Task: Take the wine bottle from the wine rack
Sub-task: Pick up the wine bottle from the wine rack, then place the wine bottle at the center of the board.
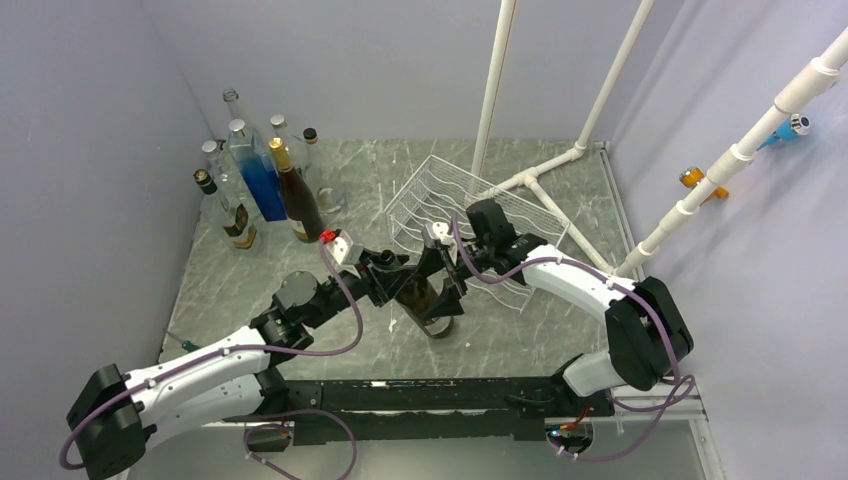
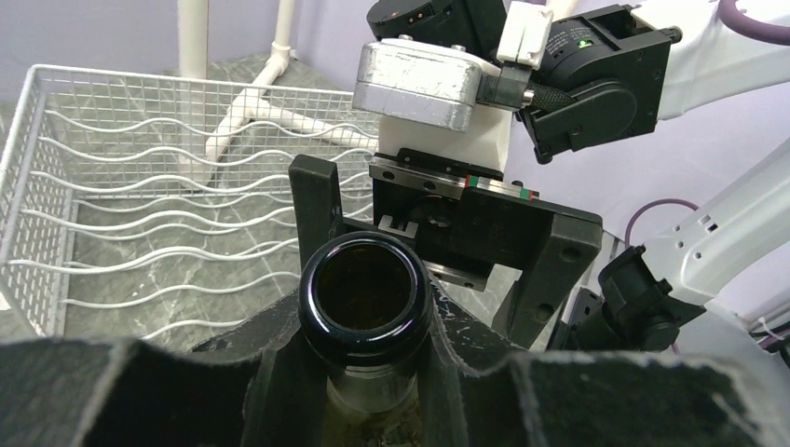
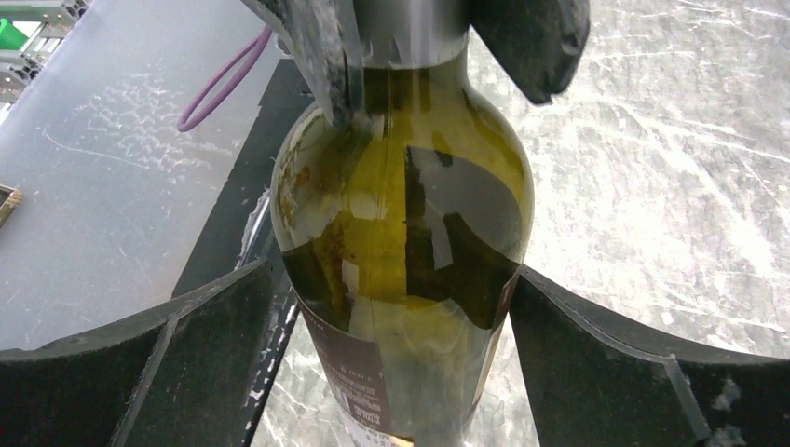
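Note:
My left gripper carries the wine bottle to the bare tabletop left in the top view before the grouped bottles next, sets it down and releases it.
The wine bottle [image 1: 428,302], dark green glass with a dark label, is held tilted over the marble table in front of the wine rack [image 1: 440,200]. My left gripper [image 1: 410,285] is shut on its neck just under the open mouth [image 2: 365,298]. The bottle's body [image 3: 410,233] sits between the fingers of my right gripper [image 1: 447,275], which is open, with a clear gap at the left finger [image 3: 186,354]. The right finger [image 3: 633,363] is close to the glass. The white wire wine rack [image 2: 140,186] shows only bare cradles behind the bottle.
Several other bottles [image 1: 260,180] stand grouped at the back left. White plastic pipes [image 1: 495,90] rise behind the rack, and a pipe frame [image 1: 560,205] lies on the table to its right. The table's front edge [image 1: 430,382] runs just below the bottle.

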`<state>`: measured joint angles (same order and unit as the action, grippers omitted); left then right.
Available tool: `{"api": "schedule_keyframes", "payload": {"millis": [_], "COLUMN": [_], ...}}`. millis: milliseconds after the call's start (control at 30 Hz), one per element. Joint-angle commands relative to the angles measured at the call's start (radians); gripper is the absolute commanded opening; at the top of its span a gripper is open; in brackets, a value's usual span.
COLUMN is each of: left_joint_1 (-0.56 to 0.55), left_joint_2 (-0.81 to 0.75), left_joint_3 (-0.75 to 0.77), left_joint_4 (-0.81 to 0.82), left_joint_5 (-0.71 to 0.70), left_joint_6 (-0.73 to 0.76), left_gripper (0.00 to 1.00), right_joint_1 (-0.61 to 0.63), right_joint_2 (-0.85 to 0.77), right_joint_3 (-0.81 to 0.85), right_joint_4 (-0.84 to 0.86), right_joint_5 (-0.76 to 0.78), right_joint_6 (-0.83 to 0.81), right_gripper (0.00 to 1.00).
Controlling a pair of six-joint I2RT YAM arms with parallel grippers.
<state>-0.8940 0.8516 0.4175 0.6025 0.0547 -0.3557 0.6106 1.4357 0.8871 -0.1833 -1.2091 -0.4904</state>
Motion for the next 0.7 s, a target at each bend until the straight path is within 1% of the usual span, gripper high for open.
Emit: {"api": "schedule_keyframes", "payload": {"millis": [0, 400, 667], "left_joint_1": [0.006, 0.048, 0.089], "left_joint_2": [-0.069, -0.134, -0.155], "left_joint_3": [0.09, 0.145, 0.181], "left_joint_4": [0.034, -0.161, -0.246], "left_joint_5": [-0.026, -0.039, -0.028], "left_joint_6": [0.042, 0.123, 0.149], "left_gripper": [0.0, 0.0, 0.0], "right_joint_1": [-0.005, -0.017, -0.023], "right_joint_2": [-0.036, -0.045, -0.044], "right_joint_3": [0.015, 0.02, 0.022], "right_joint_4": [-0.005, -0.035, -0.051], "right_joint_5": [-0.024, -0.016, -0.006], "right_joint_6": [-0.021, -0.055, -0.072], "right_gripper": [0.98, 1.0, 1.0]}}
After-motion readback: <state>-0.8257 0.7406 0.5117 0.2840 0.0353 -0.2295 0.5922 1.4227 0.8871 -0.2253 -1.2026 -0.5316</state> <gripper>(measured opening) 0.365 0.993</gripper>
